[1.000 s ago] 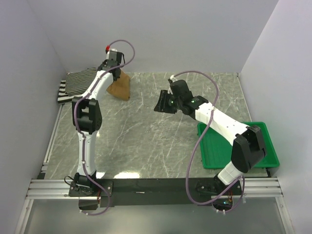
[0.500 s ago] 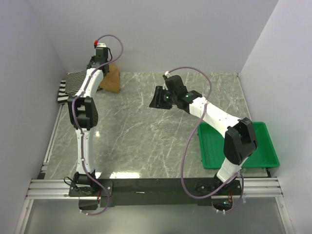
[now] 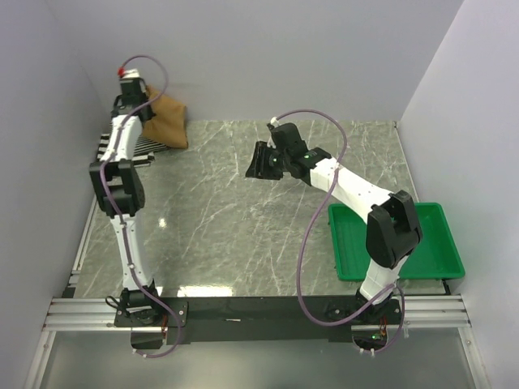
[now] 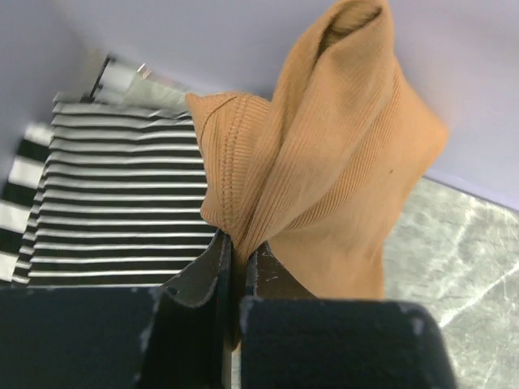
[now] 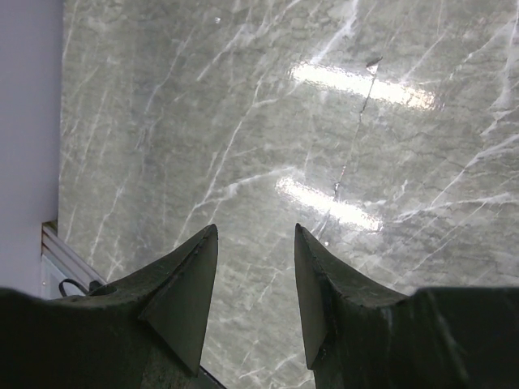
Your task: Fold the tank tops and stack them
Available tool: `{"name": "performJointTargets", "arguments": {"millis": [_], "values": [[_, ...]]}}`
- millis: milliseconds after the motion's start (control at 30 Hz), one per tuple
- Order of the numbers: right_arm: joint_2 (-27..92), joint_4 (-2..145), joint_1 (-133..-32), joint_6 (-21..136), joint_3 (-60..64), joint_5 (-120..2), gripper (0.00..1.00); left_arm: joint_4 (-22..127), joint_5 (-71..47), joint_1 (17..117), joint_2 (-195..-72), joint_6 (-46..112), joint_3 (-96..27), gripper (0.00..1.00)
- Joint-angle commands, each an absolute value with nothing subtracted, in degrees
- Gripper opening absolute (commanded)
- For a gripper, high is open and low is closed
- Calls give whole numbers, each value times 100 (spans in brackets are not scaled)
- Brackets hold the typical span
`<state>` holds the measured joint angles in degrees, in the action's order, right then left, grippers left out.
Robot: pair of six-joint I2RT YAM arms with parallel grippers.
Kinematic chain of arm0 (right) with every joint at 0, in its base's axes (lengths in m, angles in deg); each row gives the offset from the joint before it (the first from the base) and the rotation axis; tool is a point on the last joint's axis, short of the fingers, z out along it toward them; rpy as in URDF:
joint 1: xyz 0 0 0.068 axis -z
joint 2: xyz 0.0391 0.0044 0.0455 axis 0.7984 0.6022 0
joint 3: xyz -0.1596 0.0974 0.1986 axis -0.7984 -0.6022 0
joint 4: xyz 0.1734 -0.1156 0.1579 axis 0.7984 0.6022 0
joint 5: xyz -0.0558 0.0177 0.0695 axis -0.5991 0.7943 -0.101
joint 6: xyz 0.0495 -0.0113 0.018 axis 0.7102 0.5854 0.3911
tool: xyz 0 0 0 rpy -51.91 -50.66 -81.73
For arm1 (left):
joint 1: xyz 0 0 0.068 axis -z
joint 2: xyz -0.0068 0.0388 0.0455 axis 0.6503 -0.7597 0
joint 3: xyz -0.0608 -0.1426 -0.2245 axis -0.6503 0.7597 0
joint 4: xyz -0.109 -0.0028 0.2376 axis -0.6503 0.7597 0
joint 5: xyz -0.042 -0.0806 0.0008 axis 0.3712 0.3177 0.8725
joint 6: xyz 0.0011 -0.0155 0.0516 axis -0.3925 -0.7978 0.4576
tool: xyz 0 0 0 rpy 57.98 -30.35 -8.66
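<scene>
The tan-brown tank top comes down in my left gripper next, toward the side and over the folded striped tank top (image 3: 140,149) (image 4: 123,198).
My left gripper (image 4: 239,243) is shut on a fold of the plain tan-brown tank top (image 4: 324,162), which hangs bunched from its fingers (image 4: 199,275). In the top view this tan top (image 3: 168,123) is held up at the table's far left corner, by the back wall. The black-and-white striped tank top (image 4: 113,203) lies folded flat just below and left of it, partly hidden by the left arm (image 3: 144,147). My right gripper (image 3: 258,162) hovers open over the bare marble at mid-table (image 5: 255,231), with nothing between its fingers.
A green plastic tray (image 3: 438,243) sits at the near right, under the right arm's elbow. The side wall and back wall close in around the left gripper. The marble tabletop (image 3: 227,219) stretches between the two arms.
The left gripper has carried the tan top left and back, from beside the striped top to over its right edge. The right gripper has drifted a little to the left.
</scene>
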<state>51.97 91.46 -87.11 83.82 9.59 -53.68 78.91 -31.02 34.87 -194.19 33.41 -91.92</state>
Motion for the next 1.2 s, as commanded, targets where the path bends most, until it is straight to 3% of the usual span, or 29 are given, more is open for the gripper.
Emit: {"name": "performJointTargets", "arguments": {"millis": [0, 233, 333, 433, 633, 800, 933, 1167], "values": [[5219, 9048, -8699, 8234, 1067, -5358, 50, 7240, -2197, 2800, -18807, 2433, -8775, 0], [5411, 8969, -8699, 8216, 926, -5349, 50, 7169, -2018, 2228, -19175, 1623, -8352, 0], [5456, 8995, -8716, 8199, 908, -5419, 50, 7196, -2037, 2184, -19220, 1359, -8221, 8], [5395, 8995, -8708, 8190, 838, -5525, 50, 6881, -2037, 2140, -18948, 1148, -7809, 38], [5132, 8978, -8708, 8225, 706, -5753, 50, 6939, -2245, 2184, -18192, 753, -7465, 68], [4727, 9039, -8681, 8225, 566, -6105, 52, 7196, -2985, 2333, -17000, 331, -6851, 74], [4000, 9127, -8620, 8278, 311, -6386, 54, 7152, -3145, 2623, -15847, -21, -5498, 77], [2452, 9329, -8523, 8331, -567, -7062, 60, 6888, -3065, 4510, -13659, 119, -3275, 77]]}}
